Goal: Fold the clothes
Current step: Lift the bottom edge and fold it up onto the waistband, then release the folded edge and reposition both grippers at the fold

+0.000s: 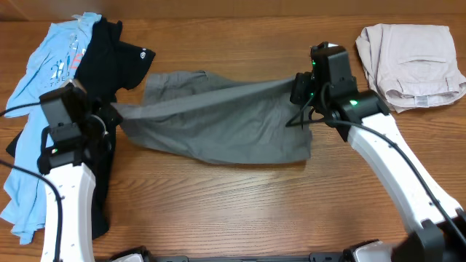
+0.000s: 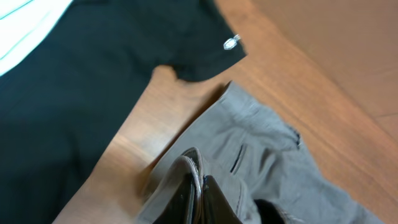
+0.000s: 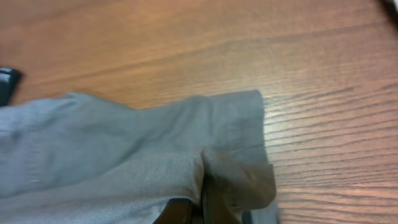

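Note:
The shorts' pinched end goes outward and down toward the shorts' far corner (image 1: 153,80) (image 2: 232,94) next. My left gripper releases there, as that corner is outward and below it, flat on the table.
The grey-olive shorts (image 1: 211,120) hang stretched between my two grippers above the middle of the table. My left gripper (image 1: 111,115) is shut on the shorts' left end; in the left wrist view its fingers (image 2: 200,186) pinch the grey cloth (image 2: 267,155). My right gripper (image 1: 300,91) is shut on the right end; in the right wrist view the fingers (image 3: 202,205) are wrapped in grey cloth (image 3: 112,149). A black T-shirt (image 1: 109,54) and a light-blue shirt (image 1: 51,62) lie at the left. The black T-shirt also shows in the left wrist view (image 2: 74,81).
A folded beige garment (image 1: 411,62) lies at the back right corner. The wooden table (image 1: 240,211) shows bare in front of the shorts. The light-blue shirt runs down the left edge under my left arm.

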You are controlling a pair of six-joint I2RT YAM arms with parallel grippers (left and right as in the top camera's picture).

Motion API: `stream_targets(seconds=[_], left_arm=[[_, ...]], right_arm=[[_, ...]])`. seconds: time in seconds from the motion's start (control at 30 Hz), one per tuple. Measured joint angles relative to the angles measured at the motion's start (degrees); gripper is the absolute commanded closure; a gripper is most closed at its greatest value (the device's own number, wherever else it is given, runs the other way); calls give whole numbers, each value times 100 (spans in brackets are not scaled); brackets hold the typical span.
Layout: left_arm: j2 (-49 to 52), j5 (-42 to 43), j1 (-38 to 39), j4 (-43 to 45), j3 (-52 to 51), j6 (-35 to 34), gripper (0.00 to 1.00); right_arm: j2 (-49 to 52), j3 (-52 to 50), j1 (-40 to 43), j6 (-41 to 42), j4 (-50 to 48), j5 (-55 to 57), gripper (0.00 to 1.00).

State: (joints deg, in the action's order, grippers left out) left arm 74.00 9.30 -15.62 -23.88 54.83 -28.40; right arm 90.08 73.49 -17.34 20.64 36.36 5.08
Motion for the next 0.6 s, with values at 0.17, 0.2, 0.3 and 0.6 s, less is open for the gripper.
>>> stream_targets(seconds=[0.17,0.2,0.3,0.6], left_arm=[[455,-81,382,774,2,-13,96],[560,-118,461,918,4,-13,96],[855,-278,667,1161,9,-15,95],[1644,-638,815,2065,9,-17,75]], right_arm=[[448,0,157,-37,-166,101,96],[507,0,197,-48,-197,118,96],[599,0,278,-59,-271,136,96],[990,0,420,-96,-625,122,92]])
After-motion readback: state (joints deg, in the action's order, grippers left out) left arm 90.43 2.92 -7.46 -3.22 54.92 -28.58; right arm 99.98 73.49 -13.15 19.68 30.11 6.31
